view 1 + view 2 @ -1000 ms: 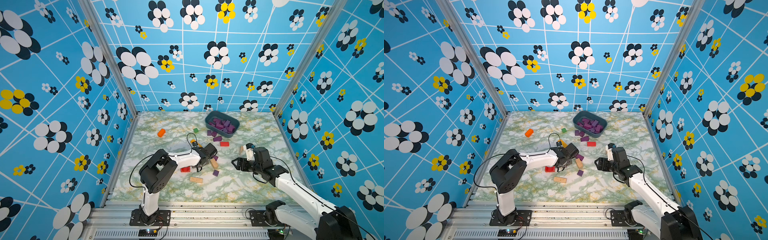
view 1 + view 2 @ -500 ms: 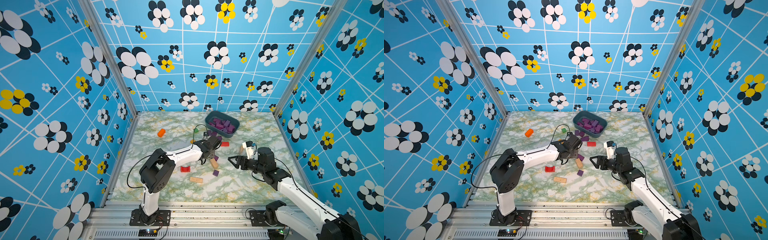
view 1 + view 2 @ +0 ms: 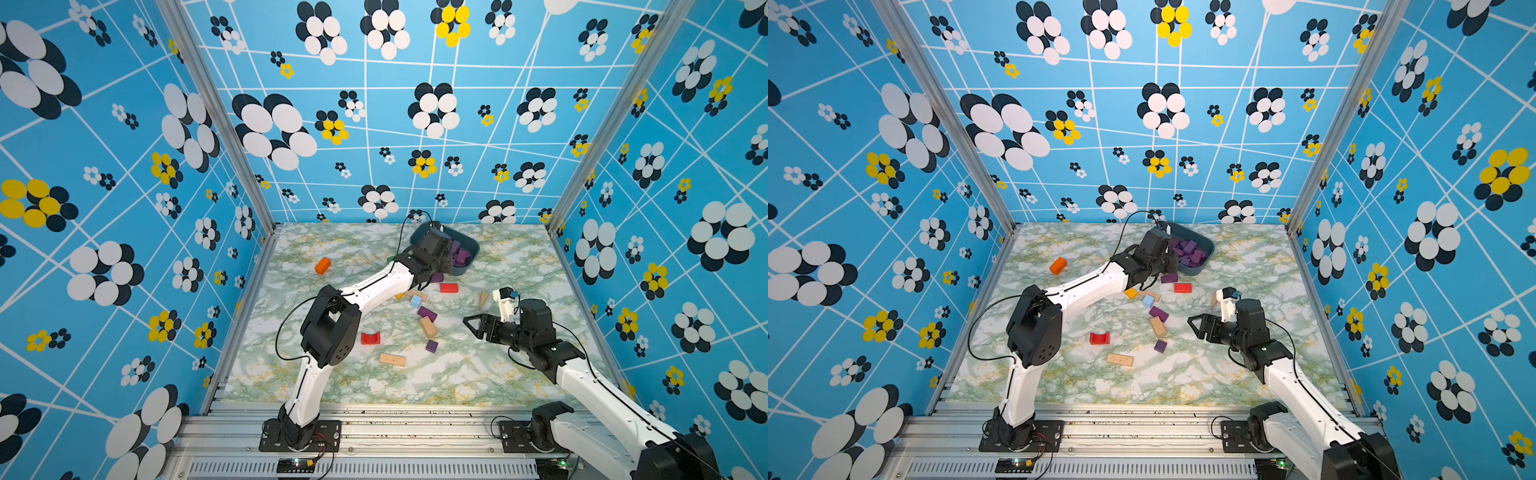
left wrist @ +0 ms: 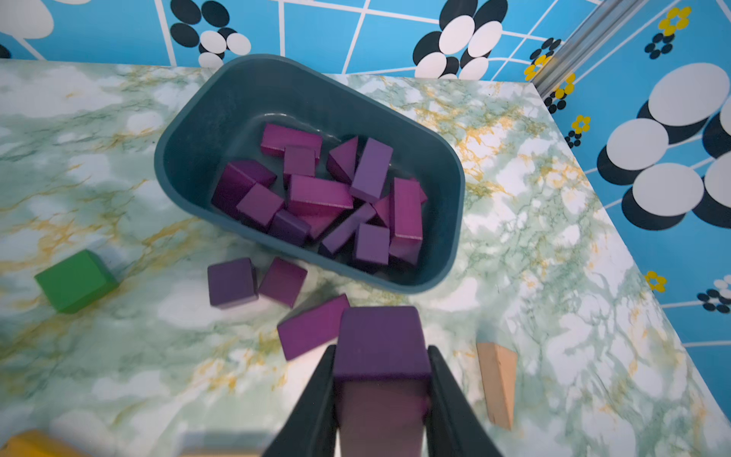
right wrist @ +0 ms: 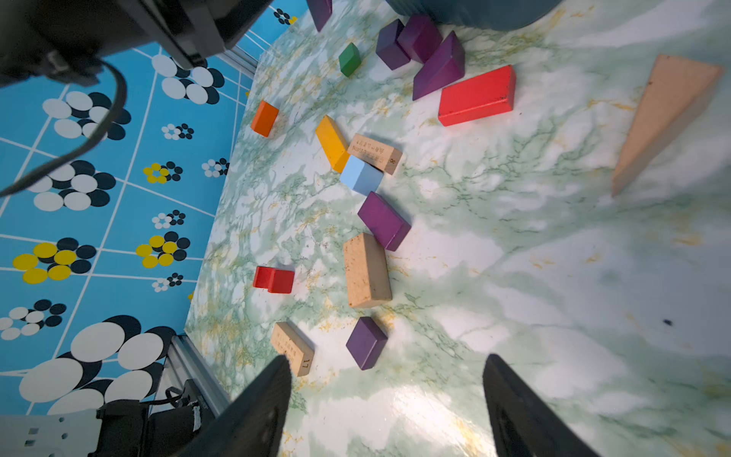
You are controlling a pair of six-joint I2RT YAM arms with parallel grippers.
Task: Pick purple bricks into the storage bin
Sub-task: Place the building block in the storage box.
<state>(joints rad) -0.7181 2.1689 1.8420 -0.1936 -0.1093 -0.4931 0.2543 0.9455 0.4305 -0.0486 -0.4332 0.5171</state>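
The purple brick in my left gripper will go outward next, past the storage bin's near side to the storage bin's middle [image 3: 1187, 251] [image 4: 323, 196], and I will let it go over the bricks inside.
My left gripper [image 4: 382, 350] is shut on a purple brick [image 4: 379, 340] and hangs just short of the storage bin's [image 4: 190, 130] near wall. The slate-blue bin [image 3: 473, 248] holds several purple bricks [image 4: 318, 192]. Three more lie outside its near wall: a cube [image 4: 231, 283], a second cube [image 4: 283, 281] and a bar [image 4: 312, 326]. Mid-table lie a purple bar [image 3: 427, 313] and a small purple cube [image 3: 432, 345]. My right gripper [image 3: 471, 327] stands open and empty to the right of these. In the right wrist view the small cube [image 5: 366, 342] lies just ahead of the gripper [image 5: 387, 360].
Other blocks are scattered about: a red bar [image 3: 449, 287], a red arch [image 3: 370, 338], an orange block [image 3: 322, 265], tan blocks [image 3: 427, 327] [image 3: 392, 360], a tan wedge [image 3: 483, 298], a light-blue cube [image 3: 415, 302], a yellow bar [image 5: 332, 142] and a green cube [image 4: 75, 281]. Patterned walls enclose the table.
My left arm has carried the purple brick from the middle pile toward the bin. The right gripper has stayed in about the same place, open.
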